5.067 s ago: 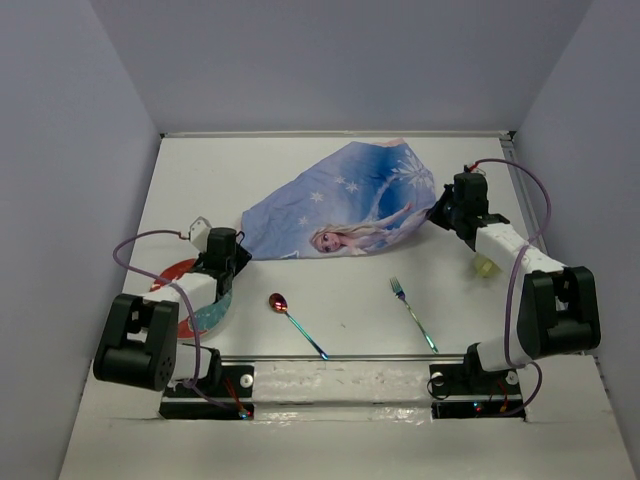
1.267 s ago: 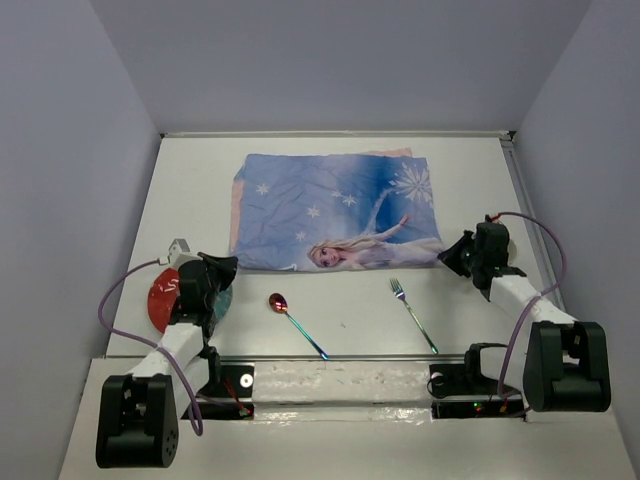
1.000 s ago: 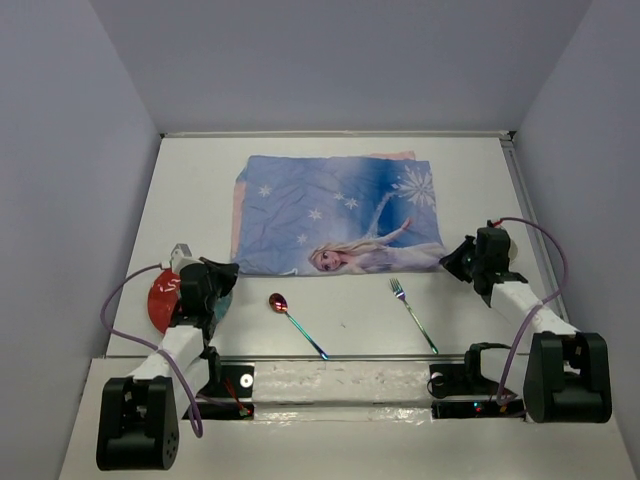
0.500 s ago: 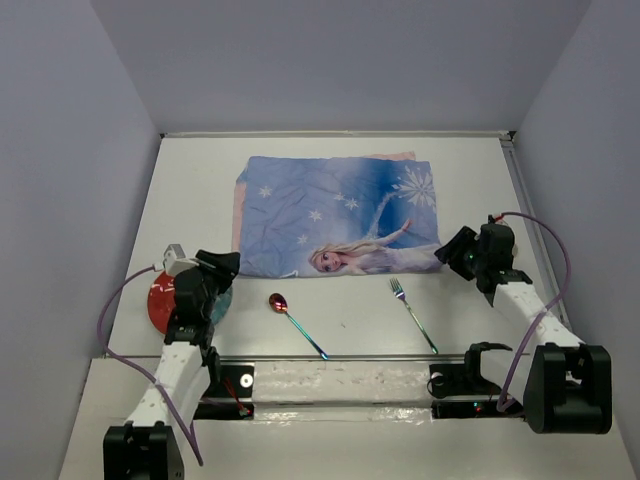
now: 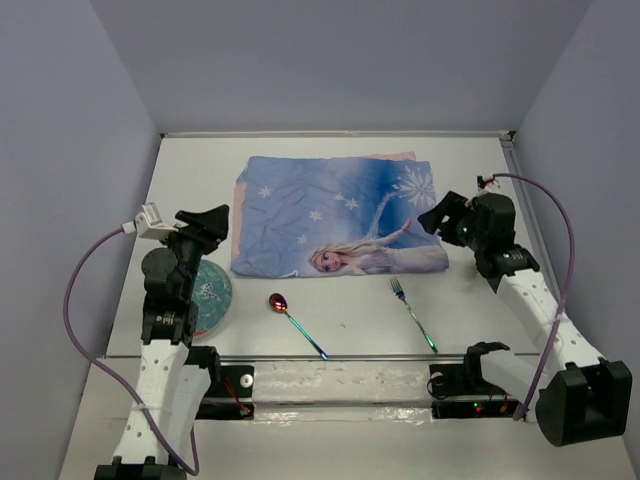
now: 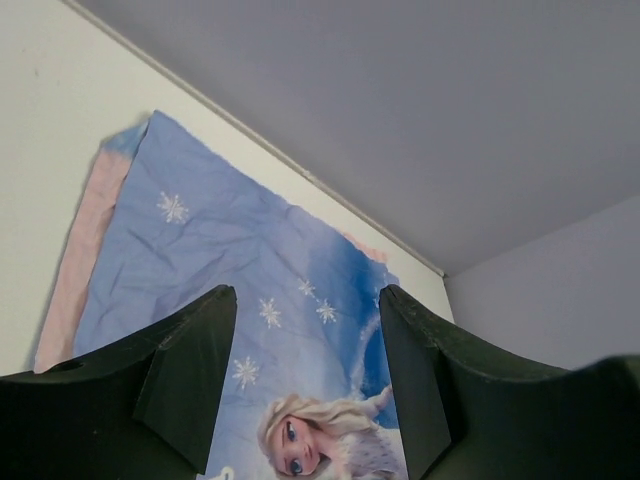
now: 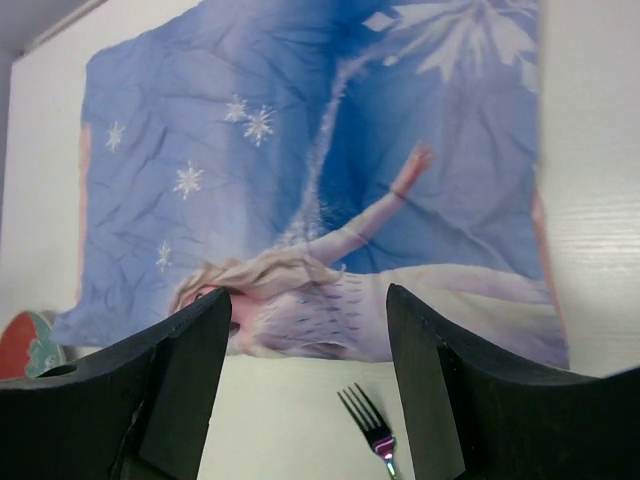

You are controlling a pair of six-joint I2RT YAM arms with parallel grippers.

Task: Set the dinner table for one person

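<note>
I will move my right gripper across the placemat (image 5: pixel 335 215) and down to the plate's uncovered rim (image 5: pixel 230 291), which is below the gripper and to its left in the top view.
The blue princess-print placemat (image 5: pixel 335 215) lies spread flat at the back middle of the white dinner table (image 5: pixel 350 330). In front of it lie a spoon (image 5: pixel 295 323) with a reddish bowl, and to its right a fork (image 5: pixel 412 312). A round teal-printed plate (image 5: pixel 208 295) sits at the left, partly under my left arm. My left gripper (image 5: pixel 205 222) hangs open above the placemat's left edge, holding nothing. My right gripper (image 5: pixel 440 215) hangs open above the placemat's right edge, also holding nothing. In the wrist views, both the left gripper (image 6: pixel 305 300) and the right gripper (image 7: pixel 308 295) frame the placemat (image 7: pixel 300 150) and touch nothing. The right wrist view also shows the fork (image 7: pixel 365 420).
Grey walls close the table in at the back and on both sides. A metal rail (image 5: pixel 340 357) runs along the near edge in front of the arm bases. The plate's red and teal rim (image 7: pixel 25 340) shows at the right wrist view's left edge.
Both grippers have opened, let go of the placemat's near corners and risen off the table. The placemat stays flat where it was pulled.
</note>
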